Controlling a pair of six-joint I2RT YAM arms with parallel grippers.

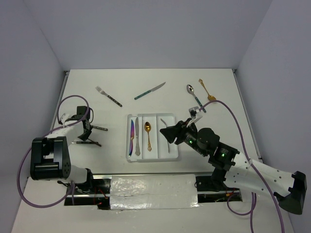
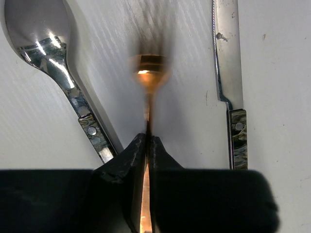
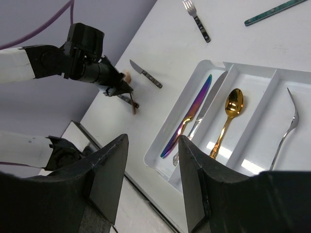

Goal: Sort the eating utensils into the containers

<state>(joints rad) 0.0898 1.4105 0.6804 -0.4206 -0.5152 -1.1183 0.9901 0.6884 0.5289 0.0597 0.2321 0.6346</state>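
Note:
My left gripper lifts, moves to the right in the top view and releases over the silver fork's compartment point(image 1: 164, 146) next, since the copper utensil is a fork.
My left gripper point(image 2: 147, 138) is shut on a slim copper utensil point(image 2: 148, 77), its tip blurred just above the table. A silver spoon with a dark handle point(image 2: 48, 53) lies to its left and a dark-handled knife point(image 2: 229, 73) to its right. In the top view the left gripper point(image 1: 87, 132) is left of the white tray point(image 1: 151, 115). The tray holds an iridescent purple knife point(image 1: 131, 137), a silver knife point(image 1: 137, 136), a gold spoon point(image 1: 148, 135) and a silver fork point(image 3: 286, 126). My right gripper point(image 3: 153, 160) is open and empty above the tray's near right part point(image 1: 166, 132).
At the back of the table lie a dark-handled fork point(image 1: 108, 96), a teal-handled knife point(image 1: 149, 91), a teal-handled silver spoon point(image 1: 193, 96) and a gold spoon point(image 1: 207, 90). A silvery foil strip point(image 1: 153, 191) runs along the near edge between the arm bases.

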